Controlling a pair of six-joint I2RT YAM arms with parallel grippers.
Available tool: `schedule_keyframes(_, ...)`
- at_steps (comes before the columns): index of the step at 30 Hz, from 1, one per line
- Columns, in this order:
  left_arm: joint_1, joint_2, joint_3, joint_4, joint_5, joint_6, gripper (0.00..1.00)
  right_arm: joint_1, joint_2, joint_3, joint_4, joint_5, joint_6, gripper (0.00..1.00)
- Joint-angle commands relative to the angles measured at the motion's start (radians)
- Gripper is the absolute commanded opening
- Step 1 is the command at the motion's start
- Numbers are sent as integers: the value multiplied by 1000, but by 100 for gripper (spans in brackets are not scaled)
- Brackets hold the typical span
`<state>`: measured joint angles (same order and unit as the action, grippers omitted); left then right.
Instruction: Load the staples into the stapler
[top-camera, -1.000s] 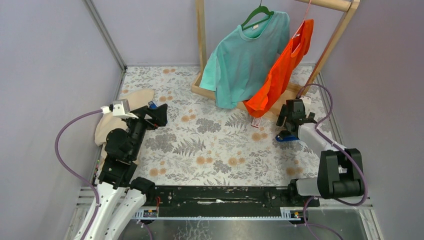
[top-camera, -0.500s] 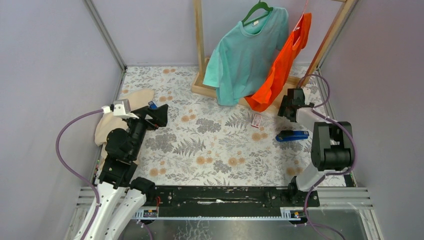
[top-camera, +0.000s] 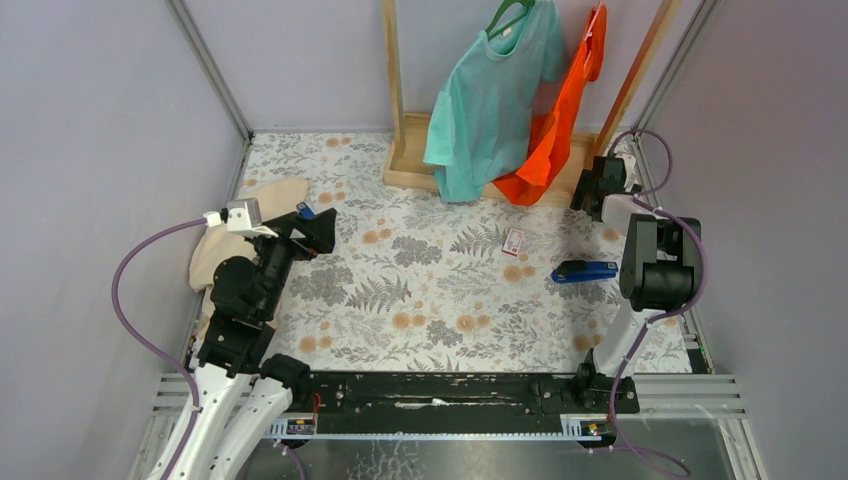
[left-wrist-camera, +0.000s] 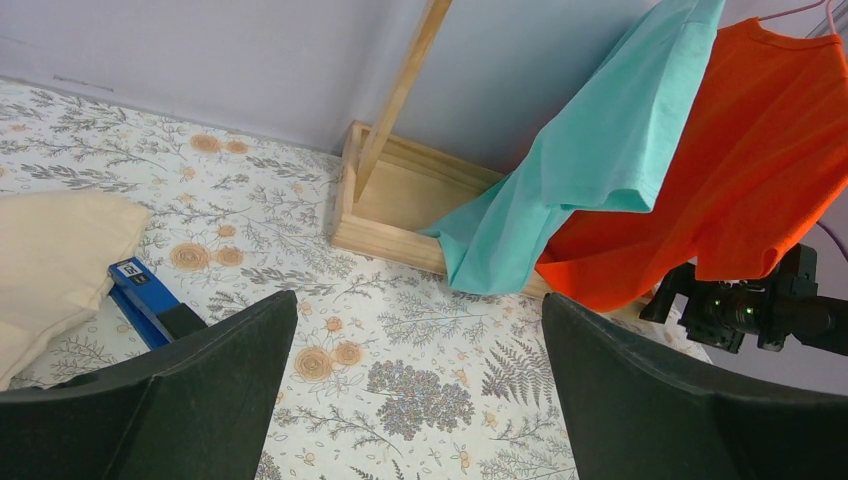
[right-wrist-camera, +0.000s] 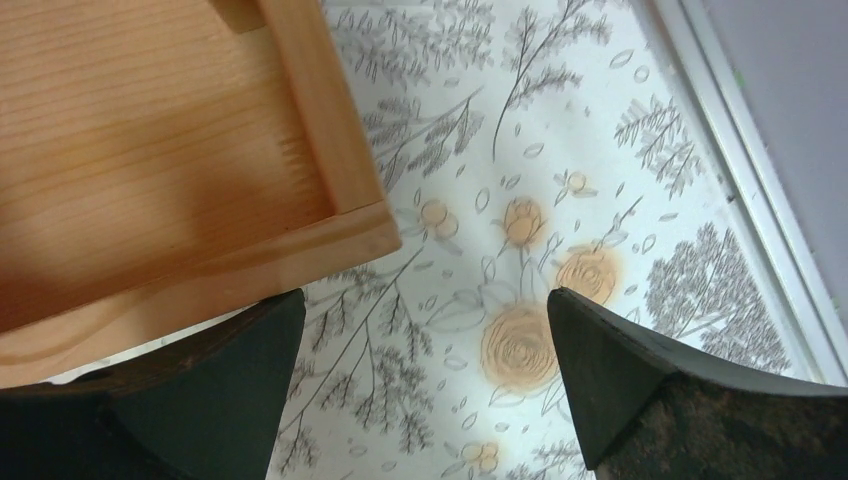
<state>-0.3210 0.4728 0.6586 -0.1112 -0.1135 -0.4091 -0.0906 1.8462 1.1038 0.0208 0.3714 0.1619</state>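
Note:
Next, my empty right gripper will move to its left in the top view, back and down around the staples, since they lie below it and that way.
A blue stapler (top-camera: 585, 271) lies flat on the floral mat at the right. A second blue stapler (top-camera: 305, 210) lies by the cream cloth at the left, and it also shows in the left wrist view (left-wrist-camera: 150, 300). The staples (top-camera: 513, 241), a small pale rectangular block, lie on the mat left of the right-hand stapler. My left gripper (top-camera: 315, 232) is open and empty above the mat (left-wrist-camera: 420, 297). My right gripper (top-camera: 598, 186) is open and empty at the back right, beside the wooden rack base corner (right-wrist-camera: 425, 295), well behind the stapler.
A wooden clothes rack (top-camera: 480, 170) stands at the back with a teal shirt (top-camera: 495, 95) and an orange shirt (top-camera: 560, 120). A cream cloth (top-camera: 245, 215) lies at the left edge. Grey walls close in on both sides. The rack base (right-wrist-camera: 150, 170) is right next to my right fingers.
My right arm has left the right-hand stapler and swung to the back right, up to the rack base. The rack and shirts have shifted back. The left arm has not moved.

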Motion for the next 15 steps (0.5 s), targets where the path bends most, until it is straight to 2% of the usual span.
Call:
schedule_keyframes(1, -3, -8, -15, 11, 13, -2, 100, -35, 35, 133, 118, -7, -63, 99)
schedule_keyframes(6, -3, -11, -20, 7, 17, -10, 100, -43, 57, 212, 14, -47, -76, 99)
schedule_keyframes(15, -4, 1, -14, -39, 1, -54, 100, -41, -229, -45, -88, -233, 80, 99)
